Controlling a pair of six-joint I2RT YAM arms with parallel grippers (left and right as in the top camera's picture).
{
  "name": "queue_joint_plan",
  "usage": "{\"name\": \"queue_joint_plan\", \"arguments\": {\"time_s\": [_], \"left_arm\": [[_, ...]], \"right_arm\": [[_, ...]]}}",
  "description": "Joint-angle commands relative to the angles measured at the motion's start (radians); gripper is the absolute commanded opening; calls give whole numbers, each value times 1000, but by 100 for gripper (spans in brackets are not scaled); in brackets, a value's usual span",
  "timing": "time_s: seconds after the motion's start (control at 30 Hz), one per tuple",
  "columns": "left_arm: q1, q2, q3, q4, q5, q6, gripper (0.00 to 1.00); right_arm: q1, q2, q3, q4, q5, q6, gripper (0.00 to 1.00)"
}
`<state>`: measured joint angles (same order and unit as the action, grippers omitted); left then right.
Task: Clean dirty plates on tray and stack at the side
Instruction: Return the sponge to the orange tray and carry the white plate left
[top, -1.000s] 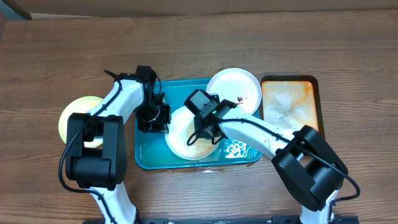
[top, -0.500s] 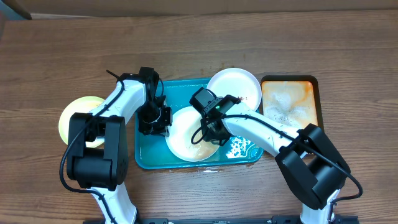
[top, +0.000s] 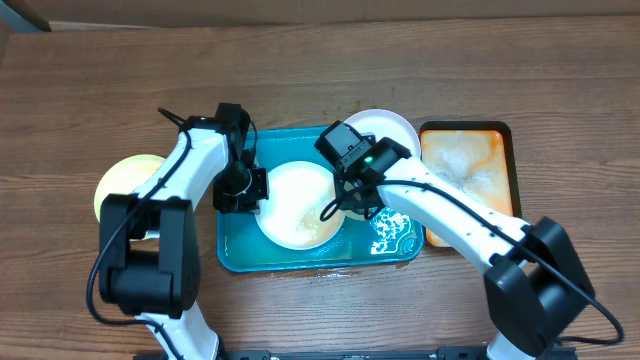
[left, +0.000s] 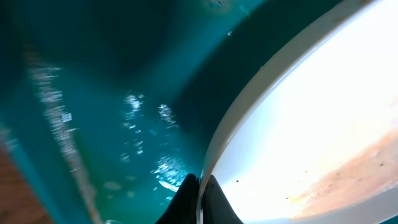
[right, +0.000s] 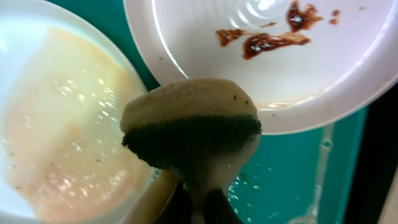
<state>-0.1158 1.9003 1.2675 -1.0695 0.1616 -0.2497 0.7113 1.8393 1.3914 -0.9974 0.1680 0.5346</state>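
I should next raise my left gripper, carry the soapy plate out of the tray and release it on the bare tabletop beside the yellow-green plate, since that spot is clear.
A white plate (top: 295, 205) with a pale soapy film lies in the teal tray (top: 232, 252). My left gripper (top: 252, 192) is shut on its left rim; the left wrist view shows the fingertips (left: 200, 190) pinching the plate's rim (left: 298, 112). My right gripper (top: 358, 203) is shut on a sponge (right: 193, 124) and holds it between this plate (right: 68, 124) and a second white plate (top: 385, 130). That plate rests on the tray's back right corner and has brown smears (right: 273, 40). A pale yellow-green plate (top: 125, 185) sits on the table at the left.
A smaller orange tray (top: 470, 170) with white foam stands right of the teal tray. Foam and water lie on the teal tray's floor (top: 395, 235), also seen in the left wrist view (left: 93, 93). Wooden table all round.
My right gripper has lifted the sponge off the soapy plate and moved back and right toward the smeared plate. My left gripper has shifted the held plate slightly left and back.
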Motion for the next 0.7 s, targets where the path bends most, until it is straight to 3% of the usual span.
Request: {"name": "queue_joint_plan", "arguments": {"time_s": [0.0, 0.2, 0.37, 0.67], "left_arm": [[5, -89, -2, -8, -100, -44, 4], [3, -215, 2, -37, -236, -81, 4], [2, -373, 9, -53, -340, -126, 4], [-95, -496, 9, -62, -610, -198, 4]], "right_arm": [[-5, -64, 26, -29, 70, 13, 4], [-88, -128, 26, -84, 112, 19, 4], [-274, -135, 23, -136, 58, 3, 4], [-531, -134, 22, -143, -123, -216, 4]]}}
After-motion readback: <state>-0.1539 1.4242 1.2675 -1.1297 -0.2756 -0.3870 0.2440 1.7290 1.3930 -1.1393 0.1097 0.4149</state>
